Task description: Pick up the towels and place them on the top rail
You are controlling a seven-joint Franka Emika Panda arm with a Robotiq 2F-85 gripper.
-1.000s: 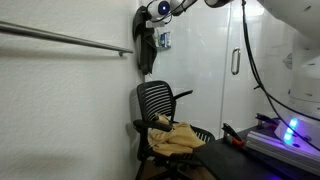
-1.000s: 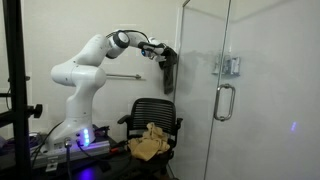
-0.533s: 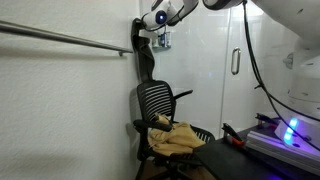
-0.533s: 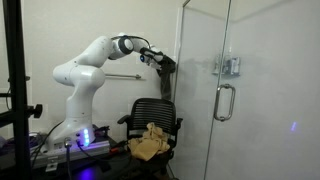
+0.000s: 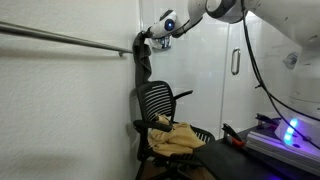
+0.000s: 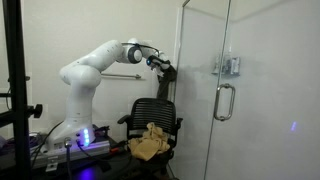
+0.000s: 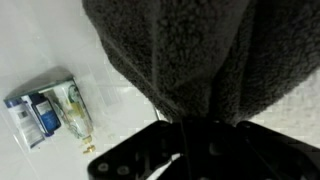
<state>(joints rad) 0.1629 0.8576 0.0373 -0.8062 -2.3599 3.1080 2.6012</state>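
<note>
The bare top of the chair back is below my gripper. Next I need to lower my gripper, pull it back toward my base and let go of the towel there.
My gripper [image 5: 150, 34] [image 6: 159, 66] is shut on a dark grey-brown towel [image 5: 143, 62] [image 6: 166, 84], which hangs straight down above the chair back. In the wrist view the towel [image 7: 180, 50] fills the top, pinched in my gripper [image 7: 190, 135] at the bottom. The top rail [image 5: 60, 38] [image 6: 122, 76] runs along the wall, and its bracket end lies close beside the hanging towel; whether they touch I cannot tell. Mustard-tan towels [image 5: 176, 138] [image 6: 148, 142] lie heaped on the chair seat.
The black mesh office chair [image 5: 160, 102] [image 6: 155, 110] stands under the towel. A glass door with a vertical handle [image 6: 226, 100] is beside it. Small bottles on a wall shelf [image 7: 50, 112] sit near the gripper. Equipment with a blue light [image 5: 290, 130] lies nearby.
The gripper has come down and moved towards the rail's end, carrying the dark towel with it. The mustard towels and the chair have not moved.
</note>
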